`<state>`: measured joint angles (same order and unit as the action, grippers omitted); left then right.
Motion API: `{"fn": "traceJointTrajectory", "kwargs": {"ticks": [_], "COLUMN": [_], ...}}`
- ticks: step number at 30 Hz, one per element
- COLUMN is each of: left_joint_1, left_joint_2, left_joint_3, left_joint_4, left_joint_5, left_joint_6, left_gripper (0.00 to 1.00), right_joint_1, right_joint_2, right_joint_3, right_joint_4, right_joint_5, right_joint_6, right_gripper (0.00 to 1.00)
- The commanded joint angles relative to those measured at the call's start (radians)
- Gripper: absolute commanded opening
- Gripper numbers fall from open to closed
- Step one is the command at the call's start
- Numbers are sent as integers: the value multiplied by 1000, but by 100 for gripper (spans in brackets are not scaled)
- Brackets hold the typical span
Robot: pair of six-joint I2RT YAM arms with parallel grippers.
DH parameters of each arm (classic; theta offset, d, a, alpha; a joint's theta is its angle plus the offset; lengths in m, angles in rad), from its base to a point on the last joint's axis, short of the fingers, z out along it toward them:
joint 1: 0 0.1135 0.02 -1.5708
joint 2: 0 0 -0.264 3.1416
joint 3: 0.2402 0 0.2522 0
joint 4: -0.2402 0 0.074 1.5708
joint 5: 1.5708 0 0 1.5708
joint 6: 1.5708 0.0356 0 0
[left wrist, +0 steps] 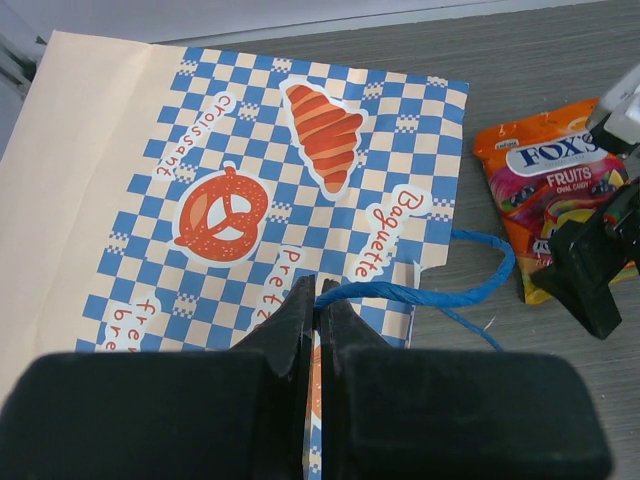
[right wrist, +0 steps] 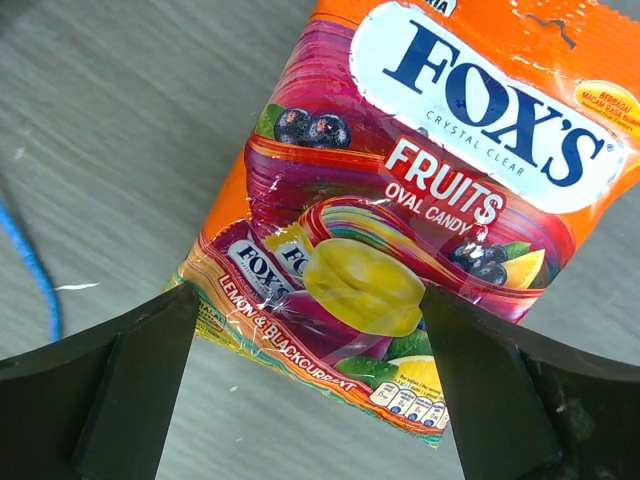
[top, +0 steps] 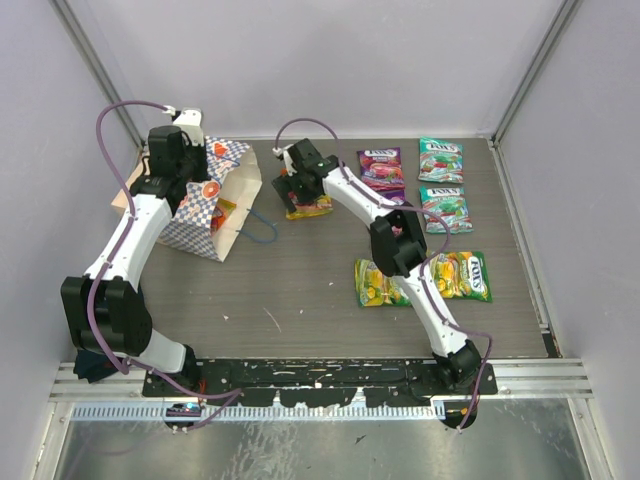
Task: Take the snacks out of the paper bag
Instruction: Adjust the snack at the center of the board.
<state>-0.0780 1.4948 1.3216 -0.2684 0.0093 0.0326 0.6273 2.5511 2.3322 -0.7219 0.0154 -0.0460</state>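
Observation:
I should swing my right gripper left in the top view and turn onto the orange-red packet in the bag's opening, as it's still inside.
The paper bag lies on its side at the back left, its mouth facing right. My left gripper is shut on the bag's blue cord handle; in the top view it sits over the bag. An orange-red snack packet lies flat on the table right of the bag. My right gripper is open just above it, one finger on each side of its lower end, holding nothing. Something orange-red shows inside the bag's mouth.
Other packets lie on the right: purple, two teal, and two yellow-green. White walls enclose the table on three sides. The bag's second cord loop trails on the table.

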Motion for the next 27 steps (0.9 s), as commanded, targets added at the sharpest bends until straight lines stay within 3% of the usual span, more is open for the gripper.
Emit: {"fn": "traceJointTrajectory", "kwargs": {"ticks": [1,10,18,22,27], "left_joint_1": [4,-3,-12,-13,-12], "left_joint_2": [-4,7,-15,-36,-56], "left_joint_3": [34,46,49,33,12], "left_joint_4": [25,21,12,16,34], "left_joint_5": [18,18,20,18,13], "left_joint_6": [-18,-20,6,13,11], "left_gripper": [0,0,0,0,0], "right_joint_1": [-38,-69,-67,-67,-66], "right_joint_2": [78,103,-45,-294,-521], "right_joint_3": [63,93,12,-260,-629], "right_joint_4": [-43,106,360,623,905], "right_joint_5": [-50,-106,-49,3,-133], "right_joint_6": [-123,-253,-197,-29,432], "right_gripper": [100,100,100,100,100]}}
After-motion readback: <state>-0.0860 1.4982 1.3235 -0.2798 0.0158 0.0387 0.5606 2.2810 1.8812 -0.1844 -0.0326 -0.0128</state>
